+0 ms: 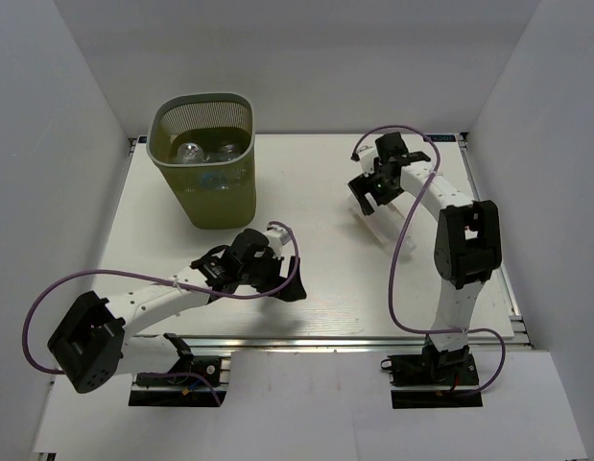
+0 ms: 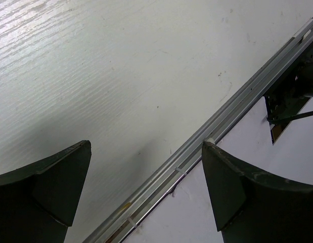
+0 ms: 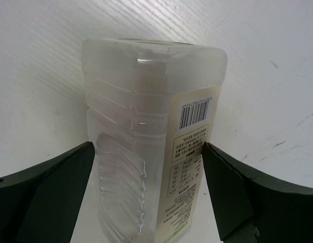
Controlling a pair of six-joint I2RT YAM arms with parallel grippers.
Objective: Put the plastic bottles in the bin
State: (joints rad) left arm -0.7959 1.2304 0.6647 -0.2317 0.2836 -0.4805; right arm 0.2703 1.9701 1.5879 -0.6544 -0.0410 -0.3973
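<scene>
The bottle's body fills the gap between my fingers. My right gripper should next pull back along the bottle and down onto its near end (image 1: 405, 245), which lies back from the gripper.
The olive-green mesh bin (image 1: 212, 197) stands at the far left, with several clear plastic bottles (image 1: 202, 153) inside it. One clear, ribbed, square-sided bottle with a cream-white label (image 1: 381, 221) lies on the table at the right. My right gripper (image 1: 372, 192) is open, with one finger on each side of this bottle (image 3: 146, 96). In the right wrist view (image 3: 147, 169) the fingertips (image 3: 78, 167) sit at the bottle's sides and do not squeeze it. My left gripper (image 1: 279, 285) is open and empty over bare table near the front edge; it also shows in the left wrist view (image 2: 146, 169).
The aluminium rail (image 2: 196, 147) of the table's front edge runs diagonally under my left gripper. A dark arm base mount (image 2: 293, 91) lies beyond it. White walls enclose the table on the left, back and right. Purple cables (image 1: 402, 269) loop off both arms.
</scene>
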